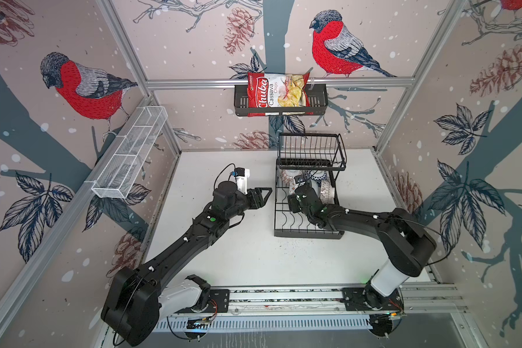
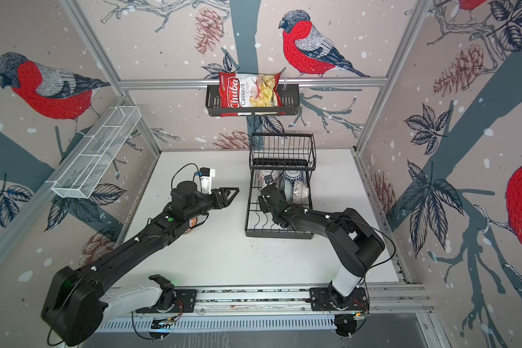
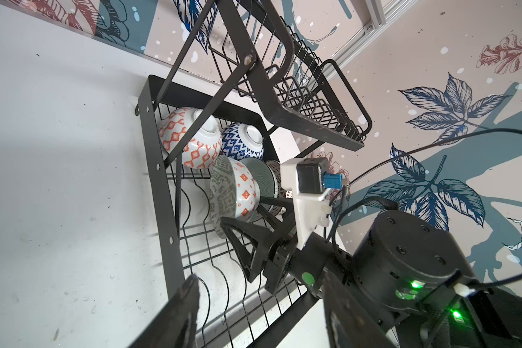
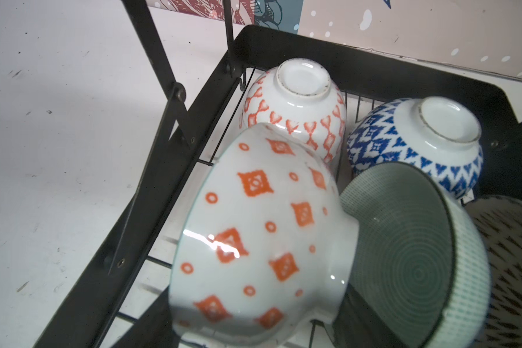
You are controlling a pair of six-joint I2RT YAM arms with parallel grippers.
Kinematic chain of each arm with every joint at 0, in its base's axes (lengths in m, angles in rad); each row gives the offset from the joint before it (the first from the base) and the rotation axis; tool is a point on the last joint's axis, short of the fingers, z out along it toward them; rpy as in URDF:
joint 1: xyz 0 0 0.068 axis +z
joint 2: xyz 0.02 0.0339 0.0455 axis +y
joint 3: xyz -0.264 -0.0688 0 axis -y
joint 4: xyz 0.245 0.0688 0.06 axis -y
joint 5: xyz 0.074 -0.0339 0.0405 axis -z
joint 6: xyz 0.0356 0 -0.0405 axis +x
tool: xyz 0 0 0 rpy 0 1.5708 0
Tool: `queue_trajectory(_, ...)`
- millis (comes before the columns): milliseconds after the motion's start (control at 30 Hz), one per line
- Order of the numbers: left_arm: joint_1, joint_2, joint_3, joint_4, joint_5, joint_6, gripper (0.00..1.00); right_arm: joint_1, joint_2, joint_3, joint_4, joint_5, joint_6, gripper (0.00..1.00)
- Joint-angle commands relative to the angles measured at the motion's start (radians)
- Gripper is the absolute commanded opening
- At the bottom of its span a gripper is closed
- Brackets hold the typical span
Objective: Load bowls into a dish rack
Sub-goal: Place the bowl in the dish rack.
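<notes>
The rack's wire base (image 4: 163, 250) is just below my right gripper, so next I lower the gripper a little beside the teal-green bowl and let go of the orange-diamond bowl (image 4: 262, 229).
The black wire dish rack (image 1: 284, 217) (image 2: 253, 218) stands at the back right of the table. On its base lie several bowls: an orange-lattice one (image 4: 296, 102) and a blue one (image 4: 416, 141), both upside down, a teal-green one (image 4: 404, 265) on edge, and a grey-speckled one (image 4: 516, 256). My right gripper (image 4: 259, 331) (image 3: 241, 211) reaches into the rack and is shut on an orange-diamond bowl (image 4: 262, 229) (image 3: 241, 192), tilted on its side against the teal one. My left gripper (image 1: 265, 192) (image 3: 262, 316) hovers open and empty just left of the rack. A bit of orange and white (image 2: 193, 224) peeks from under the left arm.
The rack's raised basket (image 1: 311, 150) overhangs the back bowls. A black wall basket with a chips bag (image 1: 279, 93) hangs above it. A long white mesh tray (image 1: 130, 153) is fixed to the left wall. The arms' base rail (image 1: 284, 296) runs along the table's front edge.
</notes>
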Motion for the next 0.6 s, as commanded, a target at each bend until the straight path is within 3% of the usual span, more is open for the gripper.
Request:
queue_trajectory(0,0.003,-0.003,-0.004,0.042,0.001,0.005,0.64,0.000,0.011,0.015,0.015,0.027,-0.028,0.54)
queue_trajectory(567,0.003,0.008,0.006,0.045,0.014,0.006,0.64,0.000,0.072,0.034,0.008,-0.018,0.013,0.57)
